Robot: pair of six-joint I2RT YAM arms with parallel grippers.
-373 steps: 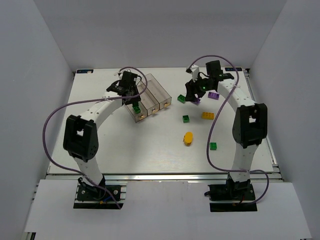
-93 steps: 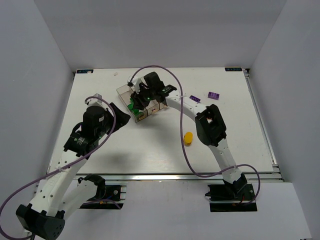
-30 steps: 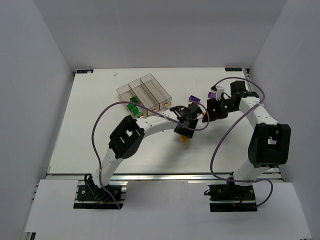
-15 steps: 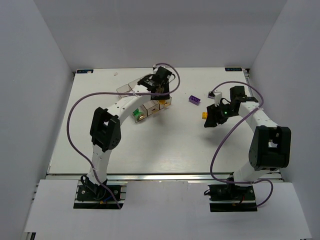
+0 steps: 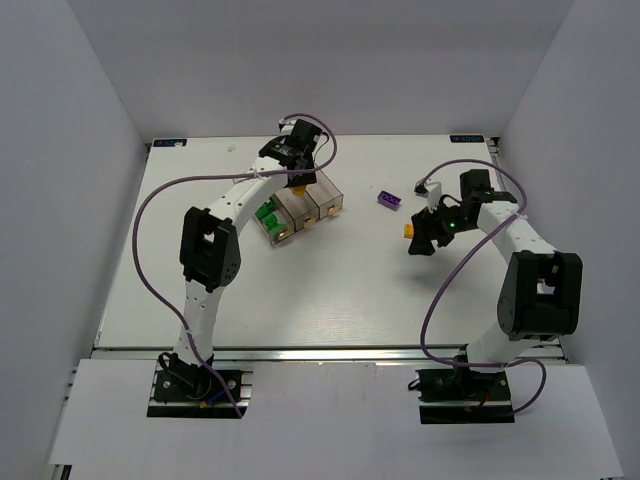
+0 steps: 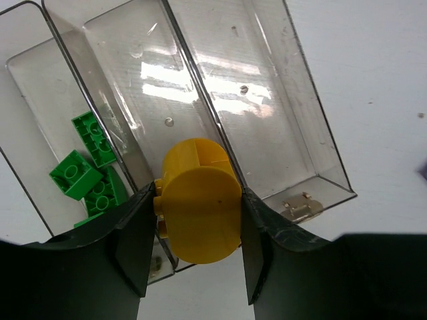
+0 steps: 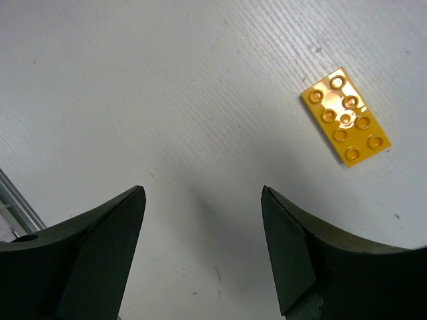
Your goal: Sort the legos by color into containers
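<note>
Next, my right gripper moves outward and down to the yellow-orange rectangular lego (image 5: 409,231) (image 7: 345,117), which lies slanted to its fingers, turning until they straddle its long sides.
My left gripper (image 6: 198,250) is shut on the yellow-orange oval lego (image 6: 199,212) and holds it above the wall between the middle and right bins, near their labelled ends. The three joined smoky containers (image 6: 303,127) stand at the back centre (image 5: 328,203); the left one holds several green legos (image 6: 85,167). My right gripper (image 7: 201,197) is open and empty over bare table, with the yellow-orange rectangular lego (image 7: 345,117) lying flat up and to its right. In the top view that lego (image 5: 410,231) lies beside the right gripper (image 5: 421,244). A purple lego (image 5: 389,199) lies between bins and right arm.
The white table (image 5: 300,290) is walled by white panels at the back and both sides. The left arm's purple cable (image 5: 150,230) loops over the table's left half. The right arm's cable (image 5: 440,290) hangs over the right side.
My left gripper has moved left over the bins, still holding the oval lego. The right arm has barely moved.
</note>
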